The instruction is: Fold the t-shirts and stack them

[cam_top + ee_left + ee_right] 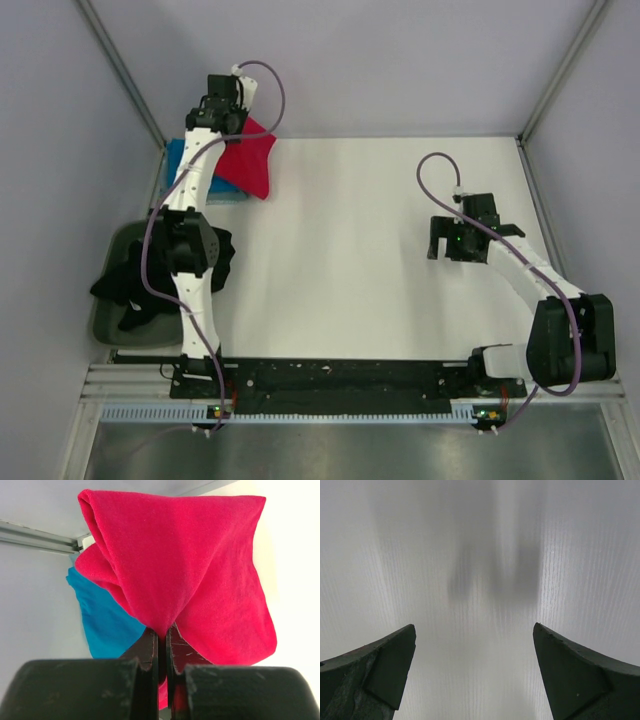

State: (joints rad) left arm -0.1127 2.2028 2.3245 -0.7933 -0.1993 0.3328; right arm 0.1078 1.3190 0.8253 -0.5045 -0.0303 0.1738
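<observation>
My left gripper next carries the middle of the red t-shirt's edge left in the top view and down over the blue t-shirt's bare edge (176,160) (102,612). It then releases it, since the red t-shirt hangs crooked.
A folded red t-shirt (252,162) hangs from my left gripper (228,122) at the far left corner of the table. In the left wrist view the jaws are shut on a pinch of the red t-shirt (190,575), my left gripper (162,632) just below the cloth. Under it lies a blue t-shirt (178,160), also showing as blue cloth (102,620) behind the red. A black t-shirt (135,280) spills out of the tub on the left. My right gripper (447,240) hovers open over bare table at the right, with nothing between its fingers (390,665).
A dark grey-green tub (105,320) sits at the table's left edge beside the left arm. Grey walls and metal rails close in the far corners. The white table (350,250) stretches between the two arms.
</observation>
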